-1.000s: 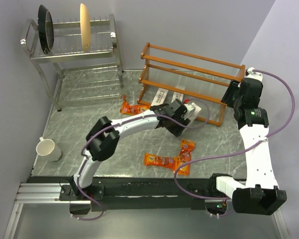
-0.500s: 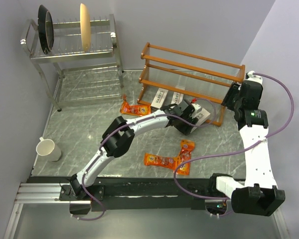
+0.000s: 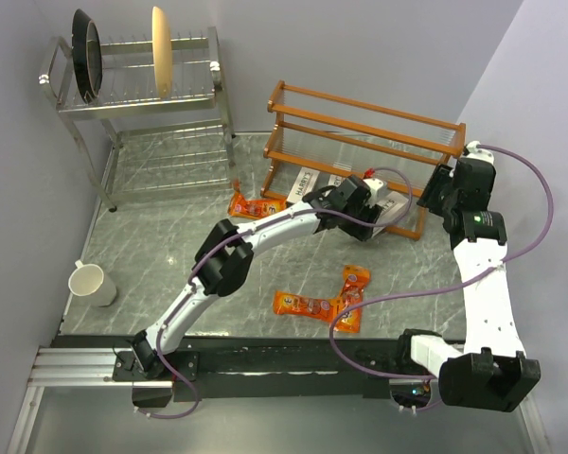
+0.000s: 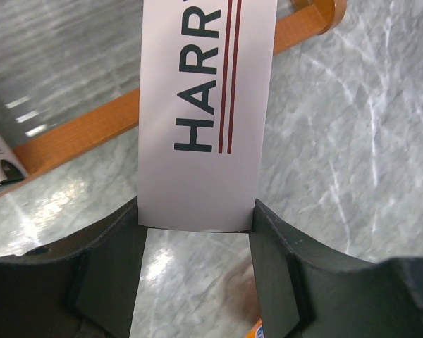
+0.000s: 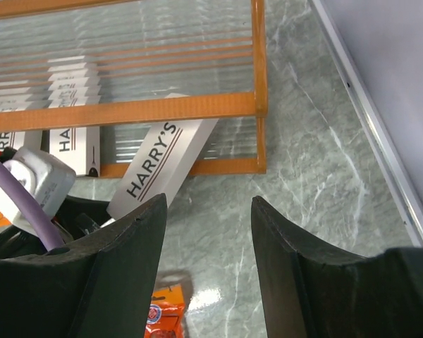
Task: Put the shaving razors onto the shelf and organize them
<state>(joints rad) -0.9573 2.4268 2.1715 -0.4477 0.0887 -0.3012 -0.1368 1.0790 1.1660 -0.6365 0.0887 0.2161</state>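
Note:
I will next turn the slanted box in my left gripper square to the shelf's front bottom bar (image 4: 84,130), slide the box outward and let it go, because the bottom level's free part (image 4: 102,60) is farther outward.
The orange-brown wooden shelf (image 3: 360,132) stands at the back right. Two pale-grey HARRY'S boxes (image 3: 305,180) lie on its bottom tier. My left gripper (image 3: 377,203) is shut on a third HARRY'S box (image 4: 201,105), whose far end crosses the shelf's front bottom rail (image 4: 84,130). In the right wrist view this box (image 5: 162,165) lies slanted across the rail (image 5: 162,109). My right gripper (image 5: 208,232) is open and empty by the shelf's right end (image 3: 445,189). Three orange packs lie on the table: one left of the shelf (image 3: 256,205) and two in front (image 3: 308,305).
A steel wire dish rack (image 3: 142,95) at the back left holds a black pan (image 3: 85,52) and a beige plate (image 3: 159,52). A white mug (image 3: 87,282) stands at the left. A grey wall runs close along the shelf's right end.
My left arm has stretched out to the right and towards the shelf, carrying the box's far end onto the bottom rail. The right arm has barely moved.

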